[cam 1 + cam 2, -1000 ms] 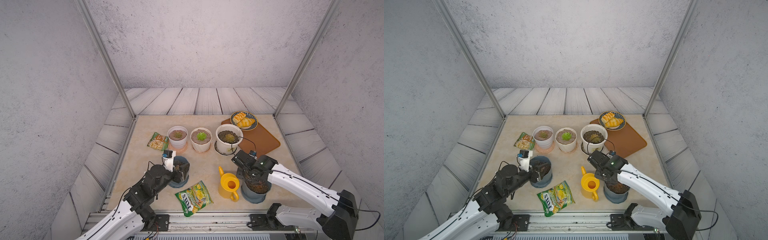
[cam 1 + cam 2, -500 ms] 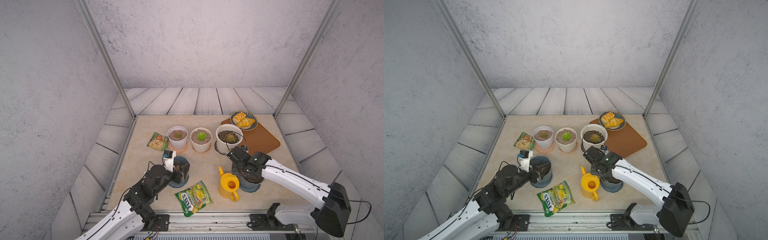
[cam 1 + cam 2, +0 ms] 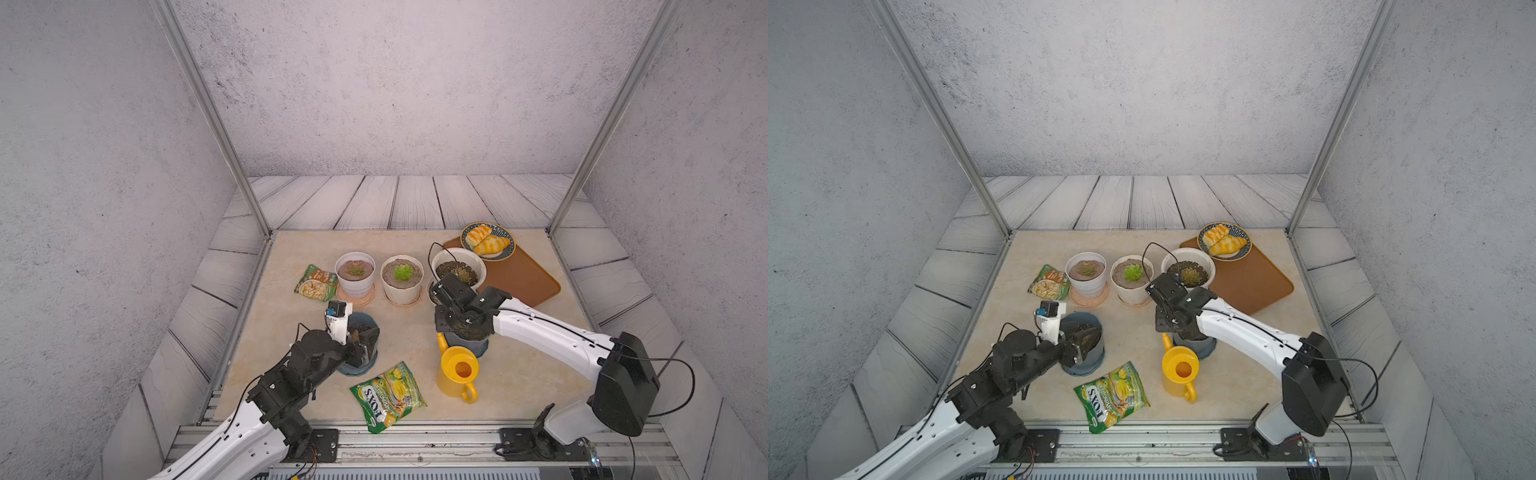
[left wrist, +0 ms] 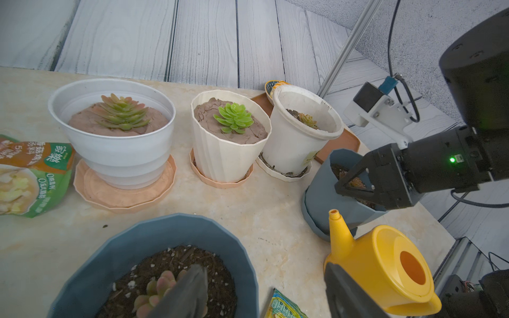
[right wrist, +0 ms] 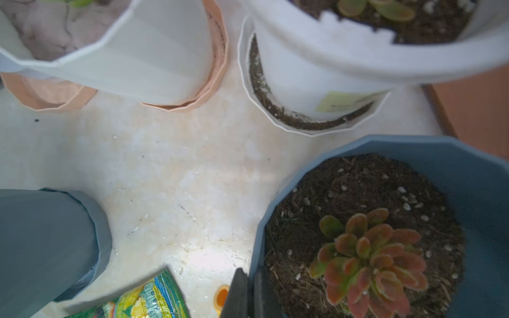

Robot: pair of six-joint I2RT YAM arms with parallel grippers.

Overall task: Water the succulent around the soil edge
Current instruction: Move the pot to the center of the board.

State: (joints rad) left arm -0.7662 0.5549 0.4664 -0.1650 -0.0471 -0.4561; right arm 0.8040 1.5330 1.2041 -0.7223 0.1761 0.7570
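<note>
My right gripper should move the rim it is holding toward the bare tabletop between the blue pots and then let go of it, because this pot still stands to the right of the board's center.
A yellow watering can (image 3: 457, 374) (image 3: 1179, 372) (image 4: 385, 264) stands upright near the front, with no gripper on it. Right behind its spout a blue pot (image 3: 467, 345) (image 5: 468, 170) holds a reddish succulent (image 5: 369, 258). My right gripper (image 3: 451, 328) (image 5: 249, 294) is shut on this pot's rim, and the pot looks tilted in the left wrist view. Another blue pot (image 3: 368, 322) (image 4: 165, 228) with a pink-green succulent (image 4: 157, 286) sits at the left. My left gripper (image 3: 361, 340) (image 4: 264, 297) hangs open just above it.
Three white pots (image 3: 355, 272) (image 3: 402, 276) (image 3: 459, 266) with succulents line the back. Snack bags lie at the left (image 3: 316, 282) and the front (image 3: 388, 397). A plate of pastries (image 3: 488, 241) rests on a brown tray (image 3: 523, 278) at the back right.
My right gripper has slid left and toward the back, and the right blue pot has come along with it, ending near the white pots. The left arm has not moved.
</note>
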